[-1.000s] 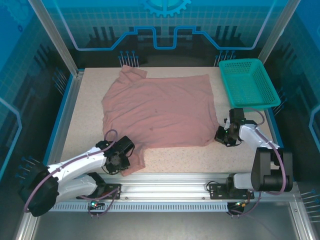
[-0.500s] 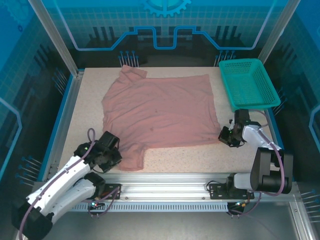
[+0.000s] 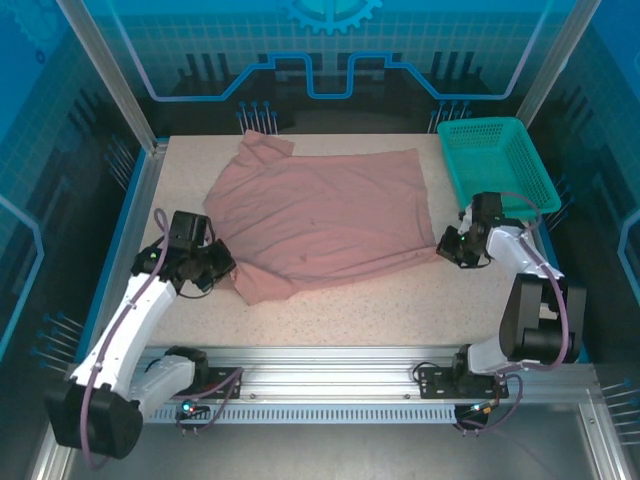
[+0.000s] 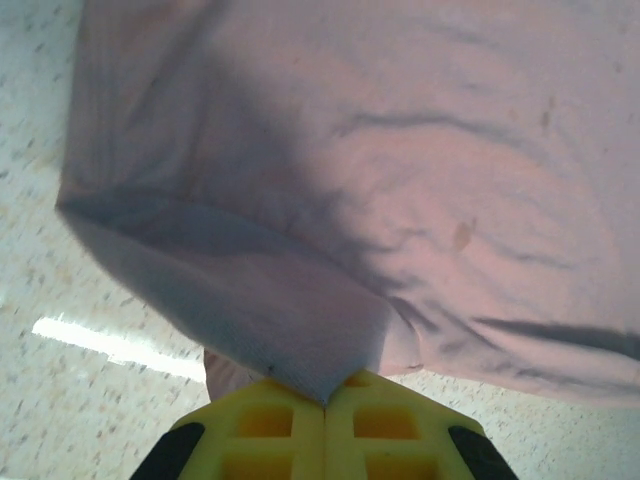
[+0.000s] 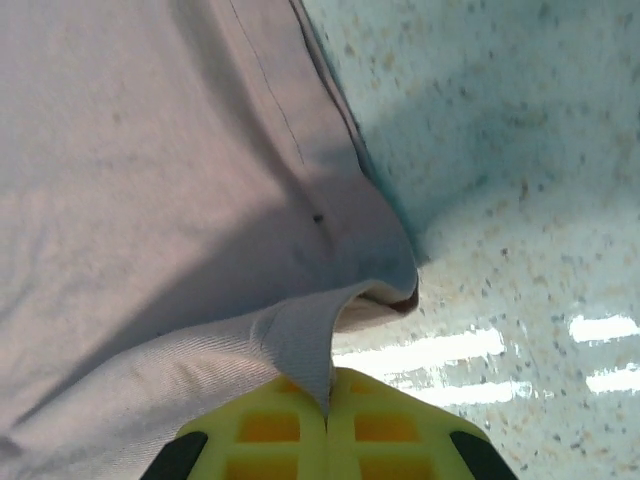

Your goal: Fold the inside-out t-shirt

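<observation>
My right gripper moves outward along the shirt's stitched bottom hem (image 3: 427, 212) (image 5: 298, 100) next. It then lets go of the hem corner there, since flat cloth lies ahead to fold onto.
The salmon-pink inside-out t-shirt (image 3: 320, 215) lies spread over the middle of the table, its near edge lifted off the surface. At its near left corner my left gripper (image 3: 222, 270) is shut on the cloth; in the left wrist view the yellow jaws (image 4: 324, 402) pinch a fold of the t-shirt (image 4: 400, 180). My right gripper (image 3: 447, 247) is shut on the near right corner. From the right wrist, the hem of the t-shirt (image 5: 150, 200) is seen running down into the closed yellow jaws (image 5: 328, 405).
A teal mesh basket (image 3: 497, 167) stands at the back right corner, close behind the right arm. Speckled tabletop (image 3: 380, 315) lies bare between the shirt's near edge and the aluminium rail (image 3: 330, 362). Blue frame edges run along both table sides.
My left gripper closed on the near left corner and carried it away from the rail toward the left-middle. The right gripper moved slightly farther back with its corner. The near hem has drawn inward.
</observation>
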Controlling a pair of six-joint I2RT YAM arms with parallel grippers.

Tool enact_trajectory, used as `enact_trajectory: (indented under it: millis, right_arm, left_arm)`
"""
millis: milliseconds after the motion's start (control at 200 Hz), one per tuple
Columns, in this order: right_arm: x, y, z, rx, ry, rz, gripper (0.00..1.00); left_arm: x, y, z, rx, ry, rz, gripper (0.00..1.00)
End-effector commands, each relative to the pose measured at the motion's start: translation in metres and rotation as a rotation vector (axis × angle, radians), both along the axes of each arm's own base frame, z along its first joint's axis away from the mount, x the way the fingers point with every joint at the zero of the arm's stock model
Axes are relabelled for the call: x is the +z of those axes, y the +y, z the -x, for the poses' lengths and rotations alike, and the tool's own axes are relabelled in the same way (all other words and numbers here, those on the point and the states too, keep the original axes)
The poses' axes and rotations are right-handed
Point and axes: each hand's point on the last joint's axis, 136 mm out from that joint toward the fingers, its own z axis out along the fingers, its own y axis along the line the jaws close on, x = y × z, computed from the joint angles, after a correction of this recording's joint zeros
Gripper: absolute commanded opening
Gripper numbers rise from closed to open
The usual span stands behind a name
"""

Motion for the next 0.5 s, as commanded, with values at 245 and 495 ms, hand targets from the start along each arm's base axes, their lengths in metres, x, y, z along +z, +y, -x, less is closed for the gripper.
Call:
enact_trajectory:
  millis: [245, 495]
  right_arm:
    - [0.002, 0.009, -0.046, 0.053, -0.012, 0.013, 0.06]
    - [0.005, 0.021, -0.063, 0.093, -0.018, 0.003, 0.08]
  left_arm:
    - [0.027, 0.003, -0.086, -0.029, -0.165, 0.013, 0.00]
    - [0.039, 0.022, -0.119, 0.006, -0.197, 0.013, 0.00]
